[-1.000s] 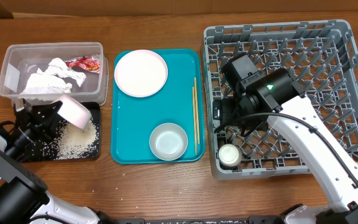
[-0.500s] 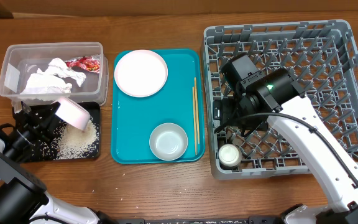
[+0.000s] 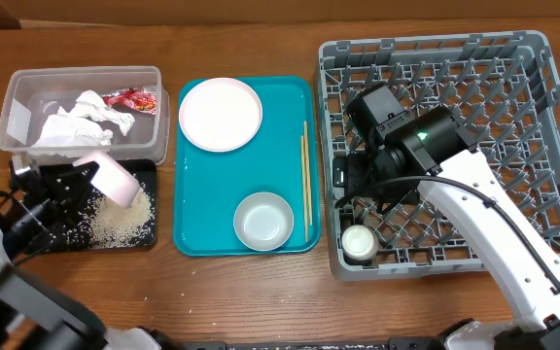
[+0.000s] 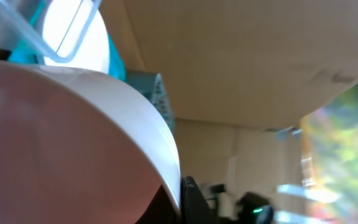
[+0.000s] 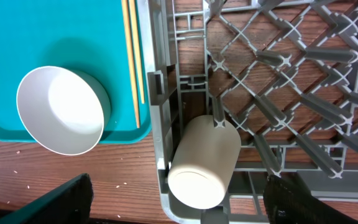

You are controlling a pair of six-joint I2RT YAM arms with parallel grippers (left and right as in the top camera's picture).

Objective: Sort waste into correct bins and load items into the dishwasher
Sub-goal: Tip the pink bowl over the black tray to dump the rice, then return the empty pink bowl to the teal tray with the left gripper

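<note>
My left gripper swings right in the overhead view to the bare teal tray [image 3: 208,199] beside the second bowl next, levels the bowl and lowers it there.
My left gripper [image 3: 84,180] is shut on a small pale pink bowl [image 3: 115,177] and holds it tilted over the black tray [image 3: 149,165], where loose rice [image 3: 124,219] lies. In the left wrist view the bowl [image 4: 61,137] fills the lower left, its rim between both fingertips [image 4: 188,199]. The clear tub [image 3: 13,102] holds white napkins [image 3: 76,122] and the red wrapper [image 3: 132,98]. My right gripper [image 5: 179,204] is open above the white cup [image 5: 204,163], which stands upside down in the grey dish rack's [image 3: 513,97] front left corner [image 3: 360,243]. A plate [image 3: 220,114], a second bowl [image 3: 263,220] and chopsticks [image 3: 305,180] lie on the teal tray.
The teal tray [image 3: 197,194] sits between the bins and the rack. The right wrist view shows the second bowl [image 5: 61,110], the chopsticks [image 5: 132,56] and the rack's pegs [image 5: 278,68]. A few rice grains lie on the wooden table [image 5: 117,183].
My left gripper has shifted a little to the left with the bowl in it. The right arm has not moved.
</note>
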